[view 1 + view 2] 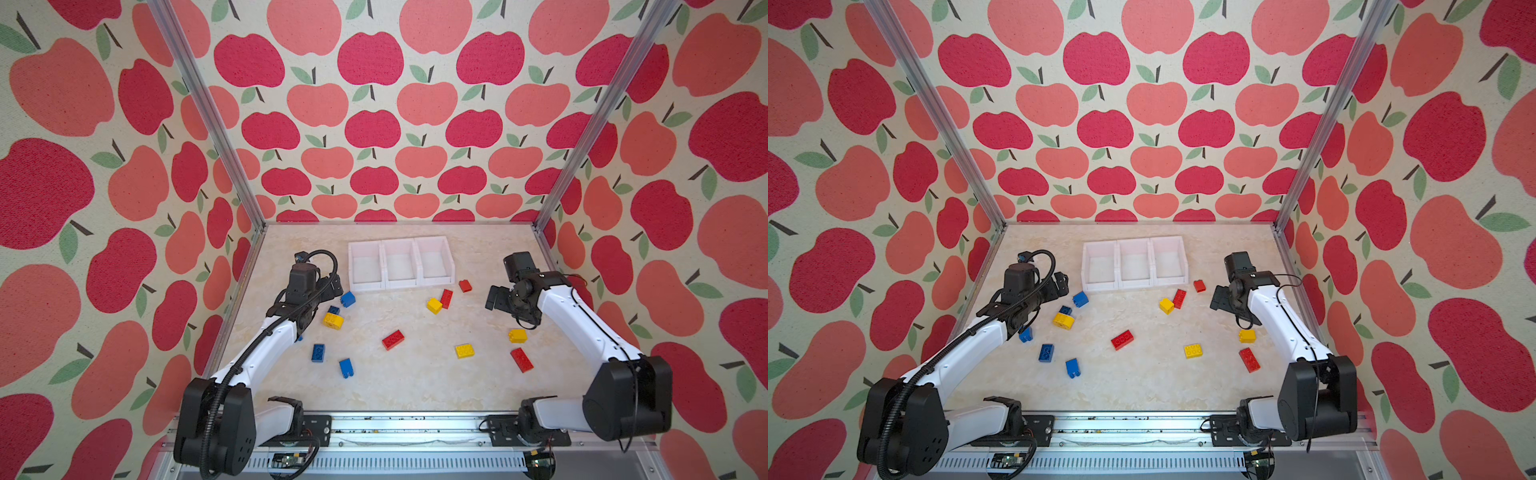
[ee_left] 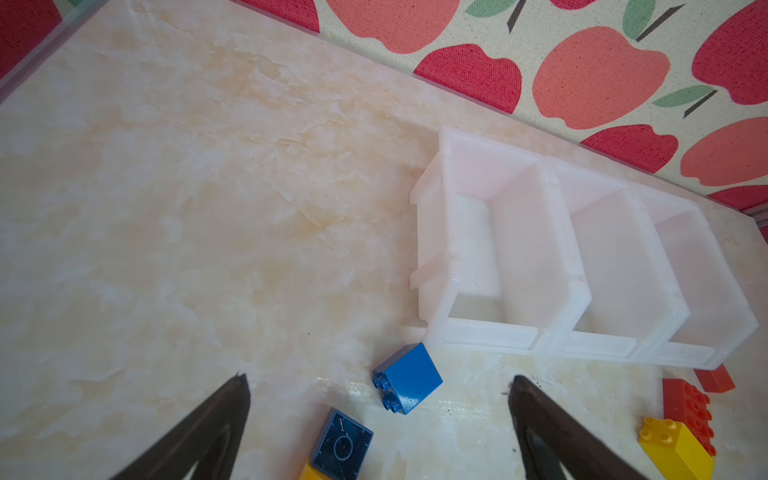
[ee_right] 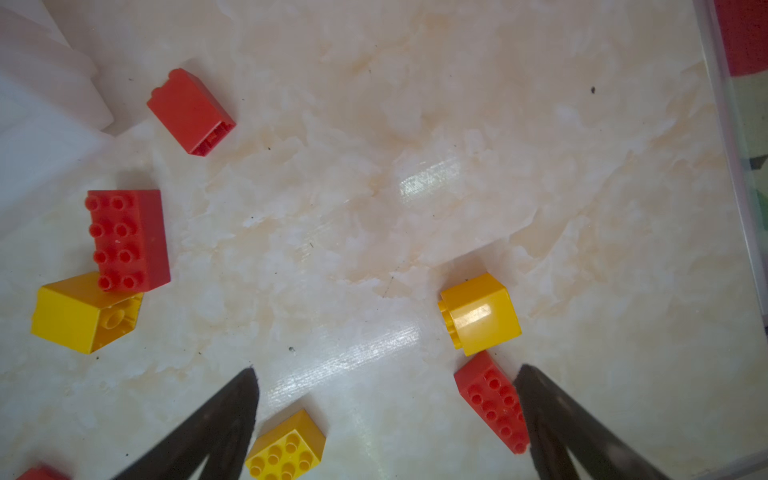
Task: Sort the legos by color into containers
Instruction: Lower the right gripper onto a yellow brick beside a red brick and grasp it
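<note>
The yellow brick by the red one is lower and nearer my base than my open right gripper, so my right gripper needs to move back and down around the brick's sides to close.
Three joined white containers [image 1: 401, 266] stand at the back middle, all empty inside. The legos lie loose on the marble table. Blue ones [image 1: 348, 298] [image 1: 318, 353] [image 1: 345, 368] are on the left, by a dark blue brick beside a yellow one [image 1: 333, 320]. Red [image 1: 393, 339] [image 1: 446, 298] [image 1: 465, 285] [image 1: 521, 359] and yellow bricks [image 1: 434, 305] [image 1: 464, 350] [image 1: 517, 335] are in the middle and on the right. My left gripper [image 2: 379, 377] is open just short of a blue brick [image 2: 409, 378]. My right gripper [image 3: 387, 369] hovers open, with a yellow brick [image 3: 286, 449] and a red brick [image 3: 492, 401] below it.
Apple-print walls [image 1: 374, 124] and aluminium posts [image 1: 540, 226] close in the table on three sides. A metal rail [image 1: 399, 428] runs along the front edge, between the two arm bases. In a top view another blue brick [image 1: 1025, 333] shows partly under the left arm.
</note>
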